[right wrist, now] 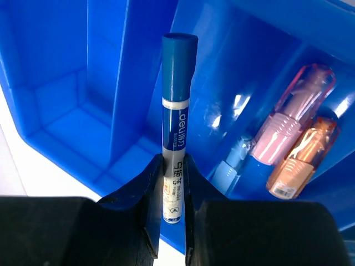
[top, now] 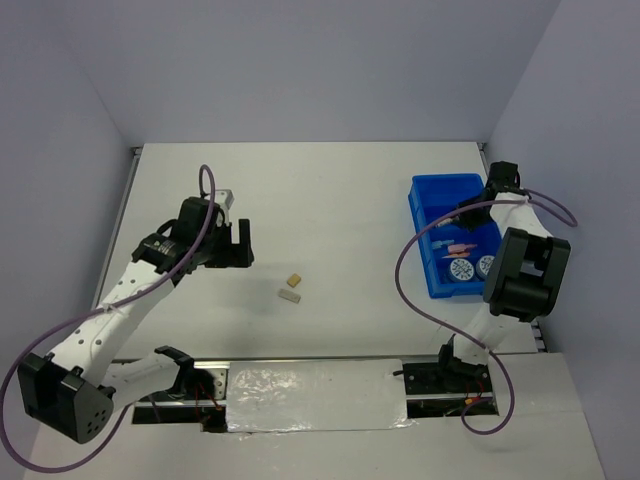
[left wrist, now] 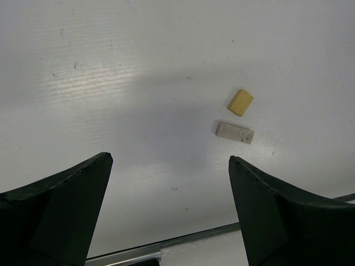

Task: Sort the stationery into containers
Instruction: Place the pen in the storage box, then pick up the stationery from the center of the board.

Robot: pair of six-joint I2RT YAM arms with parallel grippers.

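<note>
I should next move my left gripper to the right in the top view and down to the tabletop onto the tan eraser, because it is outside the tray.
The blue-white marker pen is clamped between my right gripper's fingers and points into the blue divided tray. A pink stick, an orange stick and a light-blue clip lie in a compartment beside it. In the top view the tray is at the right, with two patterned discs in its near compartment and my right gripper over its middle. A tan eraser and a grey-white eraser lie on the table ahead of my open, empty left gripper.
The two erasers lie mid-table, right of my left gripper. Purple cables loop from both arms. A metal rail and silver tape run along the table's near edge. Grey walls enclose the table on three sides.
</note>
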